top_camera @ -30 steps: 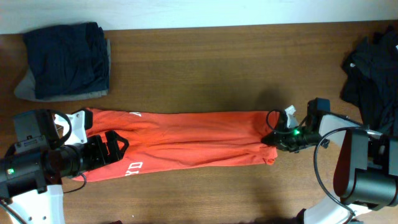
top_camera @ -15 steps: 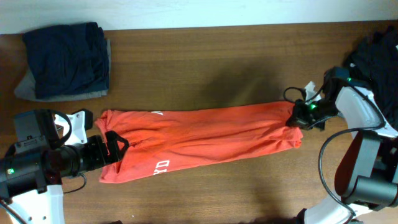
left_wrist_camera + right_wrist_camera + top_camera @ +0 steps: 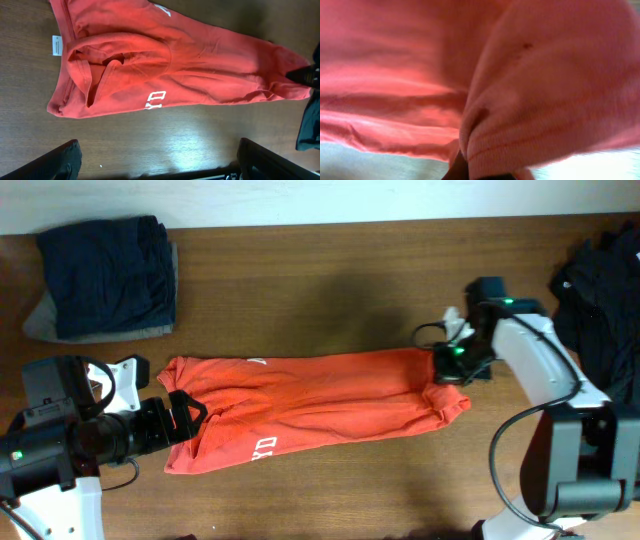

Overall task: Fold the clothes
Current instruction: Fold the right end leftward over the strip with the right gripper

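Observation:
My right gripper carries the shirt's bunched end left in the overhead view over the shirt's middle [image 3: 348, 402] next and releases it, since the shirt still lies long.
The orange-red T-shirt [image 3: 310, 395] lies as a long strip across the table, with white lettering near its left end. It also shows in the left wrist view [image 3: 165, 65] and fills the right wrist view [image 3: 545, 75]. My right gripper [image 3: 448, 362] is shut on the shirt's right end, which bunches around the jaws [image 3: 470, 170]. My left gripper [image 3: 185, 418] is open and empty at the shirt's left end. In the left wrist view its fingers [image 3: 157, 152] are spread wide over bare wood, short of the shirt's edge.
A folded navy and grey pile [image 3: 105, 275] sits at the back left. A heap of black clothes [image 3: 600, 290] lies at the back right, close behind my right arm. The wooden table [image 3: 330, 280] runs to a pale far edge.
My right gripper pulled the shirt's right end to the right and away, then came back left with it. The whole shirt slid right. My left arm stayed still.

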Tool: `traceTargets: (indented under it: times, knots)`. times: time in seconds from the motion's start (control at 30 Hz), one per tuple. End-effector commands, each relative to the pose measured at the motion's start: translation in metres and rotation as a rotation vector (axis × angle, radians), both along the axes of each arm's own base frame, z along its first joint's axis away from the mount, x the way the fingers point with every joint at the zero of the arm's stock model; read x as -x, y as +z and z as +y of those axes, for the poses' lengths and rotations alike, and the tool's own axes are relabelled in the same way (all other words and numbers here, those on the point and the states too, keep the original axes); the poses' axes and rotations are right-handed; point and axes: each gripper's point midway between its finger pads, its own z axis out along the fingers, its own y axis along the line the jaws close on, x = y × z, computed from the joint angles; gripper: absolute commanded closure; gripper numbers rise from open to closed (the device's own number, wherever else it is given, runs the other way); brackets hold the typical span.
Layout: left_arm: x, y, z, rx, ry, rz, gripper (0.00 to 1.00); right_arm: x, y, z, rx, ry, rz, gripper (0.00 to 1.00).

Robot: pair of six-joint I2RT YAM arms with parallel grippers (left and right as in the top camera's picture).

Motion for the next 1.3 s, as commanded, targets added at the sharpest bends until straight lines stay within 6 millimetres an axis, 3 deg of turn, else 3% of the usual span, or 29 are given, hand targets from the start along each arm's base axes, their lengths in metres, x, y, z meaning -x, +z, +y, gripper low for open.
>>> traceTargets:
  times: [0.0,0.27,0.47,0.63,1.07,1.27]
  knots:
    - [0.0,0.0,-0.003,0.011,-0.013,-0.004,0.01,-0.003,0.011,0.023,0.028,0.051,-0.041,0.96]
    - [0.0,0.0,-0.003,0.011,-0.013,-0.004,0.01,0.016,0.009,0.081,0.032,0.198,-0.029,0.96]
    - [0.0,0.0,-0.003,0.011,-0.013,-0.004,0.01,0.031,0.007,0.11,0.032,0.261,-0.022,0.87]
    - [0.0,0.0,-0.003,0.011,-0.013,-0.004,0.01,0.028,0.008,0.123,0.021,0.235,-0.043,0.9]
    - [0.002,-0.001,-0.004,0.013,-0.013,0.002,0.01,0.029,0.008,0.132,0.004,0.191,-0.039,0.91]
    - [0.001,0.0,-0.004,0.013,-0.013,0.002,0.01,0.033,0.01,0.15,-0.027,0.224,-0.053,0.9]
